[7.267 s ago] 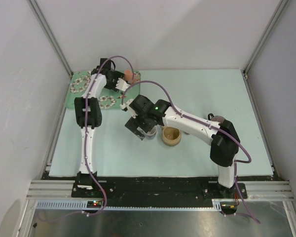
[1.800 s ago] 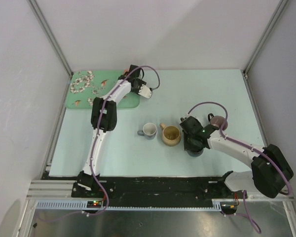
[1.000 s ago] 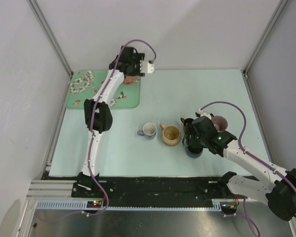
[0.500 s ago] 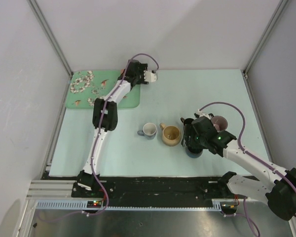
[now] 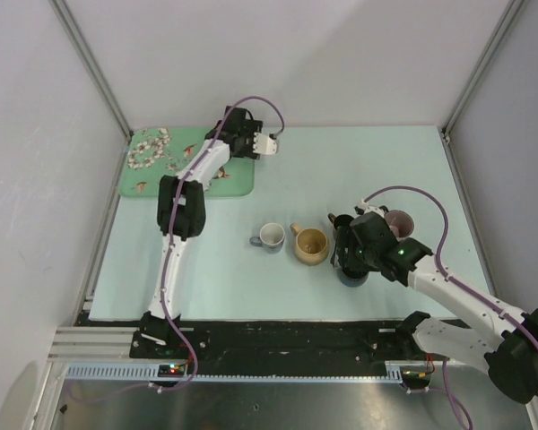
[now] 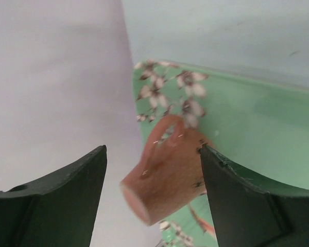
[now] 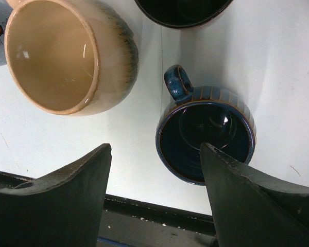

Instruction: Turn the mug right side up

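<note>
The mug's looped handle (image 6: pixel 155 138) points up below my left gripper and is between its open fingers in the wrist view. I should move down gently until the fingers are on both sides of the handle.
A pink-orange mug (image 6: pixel 170 175) lies tilted over the green flowered tray (image 6: pixel 257 118), closed end toward the camera, handle up, blurred. My left gripper (image 6: pixel 153 149) is open with the mug between its wide jaws, close to the right finger (image 6: pixel 237 195). In the top view the left gripper (image 5: pixel 247 141) is at the tray's (image 5: pixel 152 170) back right corner and the mug is hidden. My right gripper (image 7: pixel 155 149) is open and empty over an upright dark blue mug (image 7: pixel 206 134), near the table's front (image 5: pixel 350 260).
A tan mug (image 5: pixel 311 245) and a small white-and-blue mug (image 5: pixel 271 236) stand upright mid-table. A mauve mug (image 5: pixel 399 221) stands behind the dark blue one (image 5: pixel 351 273). The side wall is close to the tray's left edge.
My left gripper has swung about over the back of the tray and shifted to the right. My right gripper has settled over the dark blue mug and barely moved since.
</note>
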{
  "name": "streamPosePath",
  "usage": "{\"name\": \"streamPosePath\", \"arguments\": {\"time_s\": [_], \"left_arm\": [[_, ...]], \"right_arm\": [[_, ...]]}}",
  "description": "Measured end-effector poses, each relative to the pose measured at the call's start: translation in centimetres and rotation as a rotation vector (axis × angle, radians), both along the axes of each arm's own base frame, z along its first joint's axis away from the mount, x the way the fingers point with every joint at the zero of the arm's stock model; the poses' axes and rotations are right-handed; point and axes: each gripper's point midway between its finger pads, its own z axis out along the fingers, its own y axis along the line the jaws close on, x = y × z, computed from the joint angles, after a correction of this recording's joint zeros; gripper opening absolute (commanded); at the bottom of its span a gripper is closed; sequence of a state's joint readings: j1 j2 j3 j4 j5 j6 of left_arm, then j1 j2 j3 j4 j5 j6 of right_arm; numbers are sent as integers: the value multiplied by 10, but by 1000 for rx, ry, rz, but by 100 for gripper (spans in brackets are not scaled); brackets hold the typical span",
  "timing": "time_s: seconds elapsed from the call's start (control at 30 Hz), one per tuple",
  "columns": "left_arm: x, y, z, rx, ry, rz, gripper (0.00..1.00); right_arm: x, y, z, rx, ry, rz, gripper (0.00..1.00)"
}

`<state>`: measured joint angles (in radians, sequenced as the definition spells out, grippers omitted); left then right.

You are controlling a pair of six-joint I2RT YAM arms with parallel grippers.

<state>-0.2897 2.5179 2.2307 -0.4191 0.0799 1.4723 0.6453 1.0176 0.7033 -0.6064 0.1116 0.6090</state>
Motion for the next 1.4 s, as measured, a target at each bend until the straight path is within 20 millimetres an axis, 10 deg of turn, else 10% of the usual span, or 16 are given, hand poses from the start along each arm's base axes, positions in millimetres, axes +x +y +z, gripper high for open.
{"name": "streamPosePath", "arguments": {"time_s": [0.27, 0.83, 1.17, 1.4], "left_arm": [[23, 12, 41, 40, -94, 50, 71], [15, 14, -15, 86, 16, 14, 67], [30, 20, -23, 156, -43, -27, 44], [38, 26, -22, 195, -90, -49, 8]], "right_arm": [[0, -1, 0, -4, 1, -2, 75], [1, -6, -1, -1, 10, -14, 76], [-6, -14, -1, -20, 34, -25, 76], [-2, -16, 10, -28, 20, -39, 76]]}}
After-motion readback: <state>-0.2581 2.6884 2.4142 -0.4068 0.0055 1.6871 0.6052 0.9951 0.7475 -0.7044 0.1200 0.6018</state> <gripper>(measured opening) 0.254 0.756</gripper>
